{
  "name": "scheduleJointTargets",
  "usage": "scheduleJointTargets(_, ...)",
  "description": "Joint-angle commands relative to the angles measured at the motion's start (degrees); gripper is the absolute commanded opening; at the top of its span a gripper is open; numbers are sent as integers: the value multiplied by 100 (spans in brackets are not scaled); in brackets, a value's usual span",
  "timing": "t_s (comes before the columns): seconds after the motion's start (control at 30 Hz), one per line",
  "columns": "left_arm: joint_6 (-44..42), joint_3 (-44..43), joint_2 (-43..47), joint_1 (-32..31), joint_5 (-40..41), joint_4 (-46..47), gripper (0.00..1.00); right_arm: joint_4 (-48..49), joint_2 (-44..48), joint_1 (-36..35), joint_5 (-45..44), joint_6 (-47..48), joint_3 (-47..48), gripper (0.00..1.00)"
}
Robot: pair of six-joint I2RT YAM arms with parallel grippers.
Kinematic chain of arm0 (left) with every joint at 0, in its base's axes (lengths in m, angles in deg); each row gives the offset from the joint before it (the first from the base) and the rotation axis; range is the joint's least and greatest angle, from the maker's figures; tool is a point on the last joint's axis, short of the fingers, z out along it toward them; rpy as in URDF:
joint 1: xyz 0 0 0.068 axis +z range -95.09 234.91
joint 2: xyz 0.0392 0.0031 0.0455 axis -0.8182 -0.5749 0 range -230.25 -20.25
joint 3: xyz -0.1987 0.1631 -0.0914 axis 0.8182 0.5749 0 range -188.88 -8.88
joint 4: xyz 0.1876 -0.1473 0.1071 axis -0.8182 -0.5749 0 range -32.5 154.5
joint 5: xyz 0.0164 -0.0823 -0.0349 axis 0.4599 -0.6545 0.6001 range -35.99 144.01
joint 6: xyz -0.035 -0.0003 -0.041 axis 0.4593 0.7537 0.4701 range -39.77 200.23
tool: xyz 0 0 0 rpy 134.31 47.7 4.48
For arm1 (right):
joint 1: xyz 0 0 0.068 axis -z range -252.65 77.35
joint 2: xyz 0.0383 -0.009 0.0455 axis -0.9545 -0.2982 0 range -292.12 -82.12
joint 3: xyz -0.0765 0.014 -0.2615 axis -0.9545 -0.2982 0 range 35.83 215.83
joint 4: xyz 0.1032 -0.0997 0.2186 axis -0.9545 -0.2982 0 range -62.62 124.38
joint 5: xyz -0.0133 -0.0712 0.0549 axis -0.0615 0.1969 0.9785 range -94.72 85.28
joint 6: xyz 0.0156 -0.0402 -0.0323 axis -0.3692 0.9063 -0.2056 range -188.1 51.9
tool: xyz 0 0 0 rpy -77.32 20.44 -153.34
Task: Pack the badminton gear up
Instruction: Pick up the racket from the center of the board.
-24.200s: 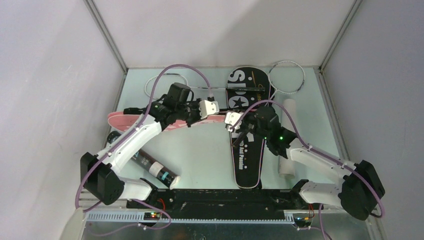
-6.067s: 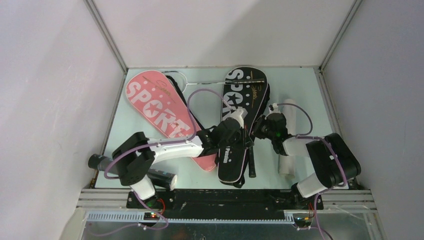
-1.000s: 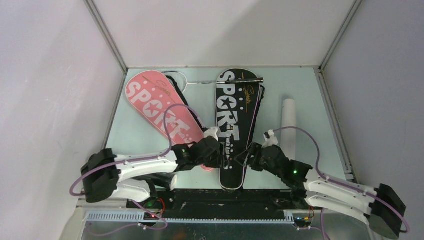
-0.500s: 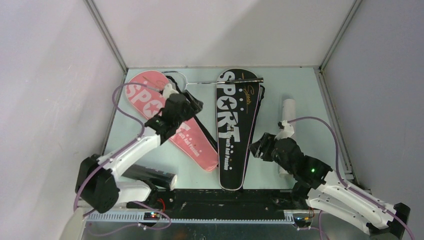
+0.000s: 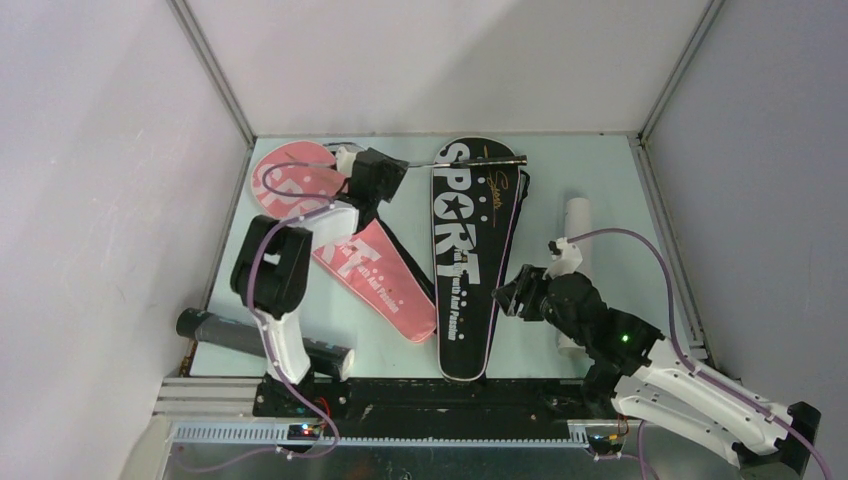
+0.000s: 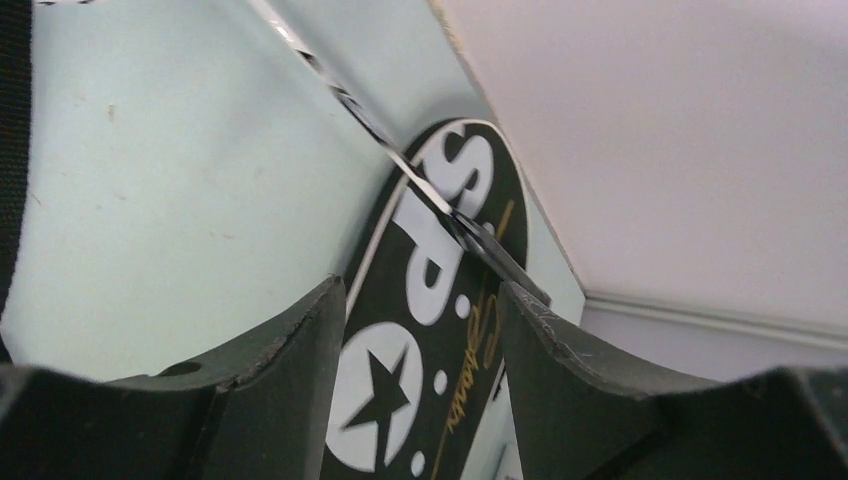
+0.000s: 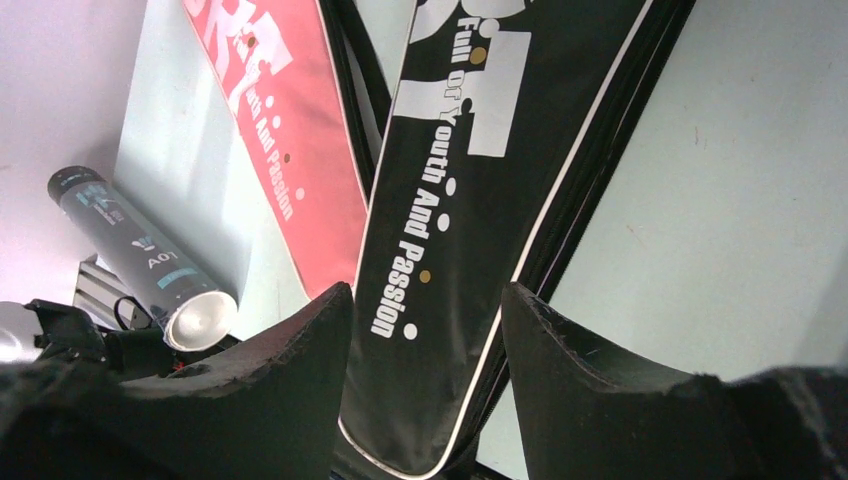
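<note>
My left gripper lowers and closes its open fingers on the thin shaft beside the black cover next, as it spans bare tabletop between the covers.
A black "SPORT" cover (image 5: 470, 240) lies lengthwise in the middle of the table. A pink "SPORT" cover (image 5: 365, 265) lies slanted to its left. A thin racket shaft (image 5: 485, 158) crosses the black cover's far end. My left gripper (image 5: 392, 180) hovers open over the gap between the two covers' far ends, beside that shaft; in the left wrist view nothing sits between its fingers (image 6: 290, 340), and the shaft (image 6: 400, 165) lies ahead. My right gripper (image 5: 505, 298) stands open just right of the black cover (image 7: 480, 190), holding nothing.
A black shuttle tube (image 5: 265, 342) lies at the near left by the left arm's base, its open end showing in the right wrist view (image 7: 195, 320). A white tube (image 5: 577, 225) lies at the right, partly behind the right arm. Walls close in the table's left, far and right sides.
The left arm swung from beside the black cover up to the pink cover's far end. The right arm drew back to the right, then stayed put.
</note>
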Motion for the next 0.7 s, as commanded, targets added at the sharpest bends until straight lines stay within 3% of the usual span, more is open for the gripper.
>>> scheduleJointTargets(0.0, 568, -451, -541, 131, 58, 525, 62, 300, 103, 60, 20, 114, 215, 58)
scheduleJointTargets(0.2, 817, -1060, -1522, 250, -12, 599, 62, 302, 137, 216, 61, 204, 214, 58)
scheduleJointTargets(0.57, 1452, -1816, -2510, 363, -132, 624, 62, 299, 197, 693, 61, 362, 211, 58)
scheduleJointTargets(0.67, 1601, -2139, -2883, 371, -198, 683, 58, 286, 177, 886, 149, 392, 206, 58)
